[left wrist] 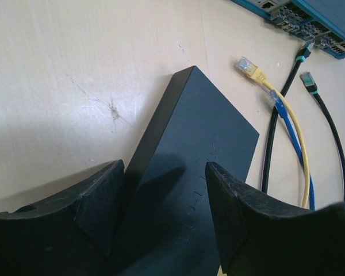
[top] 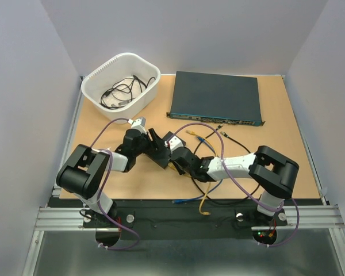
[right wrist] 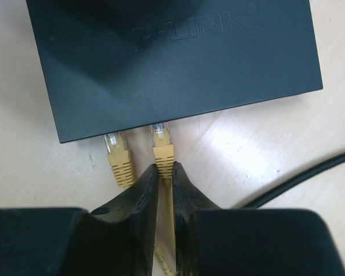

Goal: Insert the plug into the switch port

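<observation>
The right gripper will next push to the left in the top view, toward the box's port edge (right wrist: 160,123), and then release, since the plug's clear tip still shows outside.
The small flat black box (right wrist: 172,57) lies on the table, with the switch port edge towards my right wrist. My right gripper (right wrist: 164,168) is shut on a yellow plug (right wrist: 163,144), whose clear tip meets that edge. A second yellow plug (right wrist: 117,154) lies just left of it, its tip also at the edge. My left gripper (left wrist: 165,167) is at the box (left wrist: 190,149), a finger by one side, the other over its top. In the top view both grippers, left (top: 151,144) and right (top: 181,156), meet at the box (top: 163,156) at mid-table.
The large dark unit (top: 215,96) sits at the back, with its port row facing me. A white basket (top: 92,75) of black cables stands back left. Loose yellow (left wrist: 247,66), blue (left wrist: 274,99) and black (left wrist: 309,80) plugs and cables trail between unit and box.
</observation>
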